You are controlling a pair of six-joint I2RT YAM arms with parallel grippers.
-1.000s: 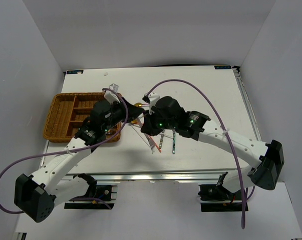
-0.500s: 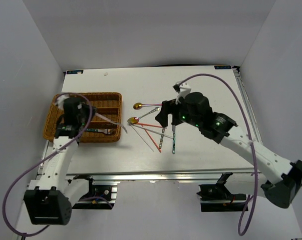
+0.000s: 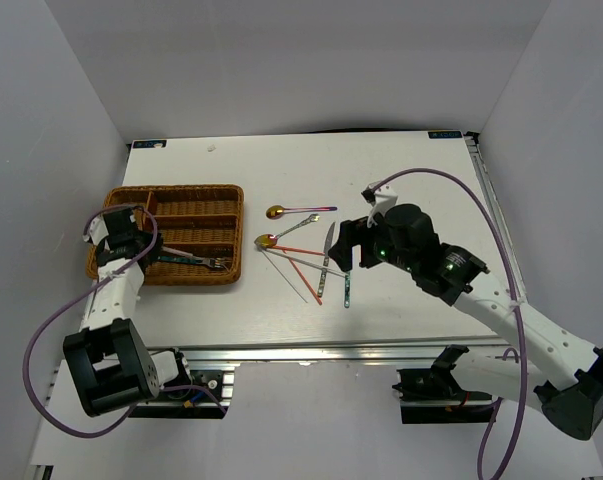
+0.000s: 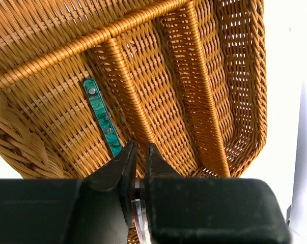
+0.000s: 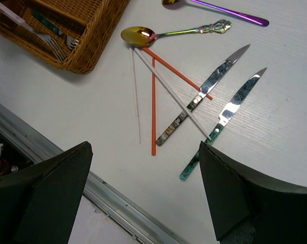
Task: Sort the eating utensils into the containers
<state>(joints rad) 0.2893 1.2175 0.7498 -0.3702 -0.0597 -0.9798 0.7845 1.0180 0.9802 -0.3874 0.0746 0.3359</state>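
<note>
The green-handled knife lies slanted. Next I will turn my right gripper in line with it, then go down onto the knife's handle.
The wicker tray (image 3: pixel 171 193) (image 4: pixel 204 76) (image 5: pixel 92 46) stands at the table's left. My left gripper (image 3: pixel 133 246) (image 4: pixel 139 147) hangs low over it, shut on a thin silver utensil (image 4: pixel 138 213). In the tray lies a green-handled fork (image 3: pixel 201 261) (image 4: pixel 101 113) (image 5: pixel 54 47). My right gripper (image 3: pixel 343 245) (image 5: pixel 150 203) is wide open and empty above the loose utensils. Those are a purple-handled spoon (image 3: pixel 299 210) (image 5: pixel 224 10), a gold-bowled spoon (image 3: pixel 267 240) (image 5: pixel 138 35), orange chopsticks (image 5: pixel 153 107), white chopsticks (image 5: pixel 173 96) and two knives (image 3: pixel 347 285) (image 5: pixel 227 119).
A metal rail (image 3: pixel 311 352) (image 5: pixel 107 198) runs along the table's near edge. White walls close in the table on three sides. A purple cable (image 3: pixel 431 175) loops above the right arm.
Both grippers met at the table's middle a second ago. The left arm has swung back over the tray with the silver utensil. The right gripper opened and drew back to the right.
</note>
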